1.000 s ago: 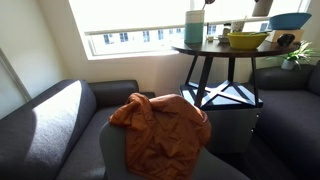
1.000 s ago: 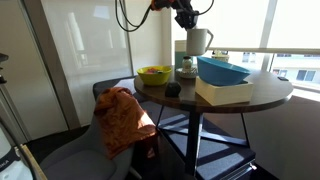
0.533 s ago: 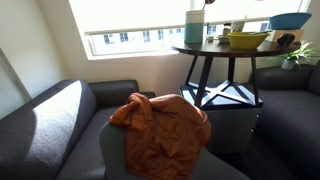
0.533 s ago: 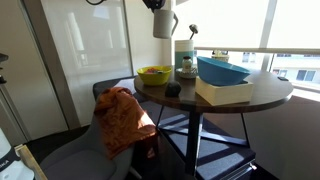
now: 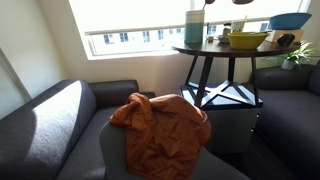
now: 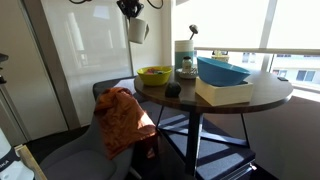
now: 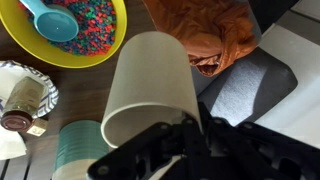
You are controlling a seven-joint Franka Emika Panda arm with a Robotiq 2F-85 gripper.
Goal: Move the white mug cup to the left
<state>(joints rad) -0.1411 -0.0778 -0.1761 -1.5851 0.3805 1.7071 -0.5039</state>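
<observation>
Bare wood shows between the yellow bowl (image 6: 153, 74) and the teal-grey cylinder. I will move my gripper forward and down to that open part of the tabletop and then release the mug.
The white mug cup (image 6: 138, 30) hangs in the air, held by its rim in my gripper (image 6: 130, 9), above the left edge of the round table (image 6: 250, 102) and higher than the yellow bowl (image 6: 153, 74). In the wrist view the mug (image 7: 150, 88) fills the middle and my gripper (image 7: 190, 123) is shut on its wall at the rim. Below it lie the yellow bowl (image 7: 75, 25) with coloured beads and a blue scoop, and the teal-grey cylinder (image 7: 72, 152). The teal-grey cylinder (image 6: 184, 54) stands on the table. The mug is above the frame in an exterior view that shows the table (image 5: 205, 48).
A blue bowl (image 6: 222, 70) sits on a white box (image 6: 226, 92) on the table, with a small dark object (image 6: 172, 89) near the edge. An orange cloth (image 6: 120, 115) lies on the grey chair below the mug. A grey sofa (image 5: 50, 125) and a window lie beyond.
My gripper has carried the mug leftwards from above the blue bowl to above the table's left edge, and slightly higher.
</observation>
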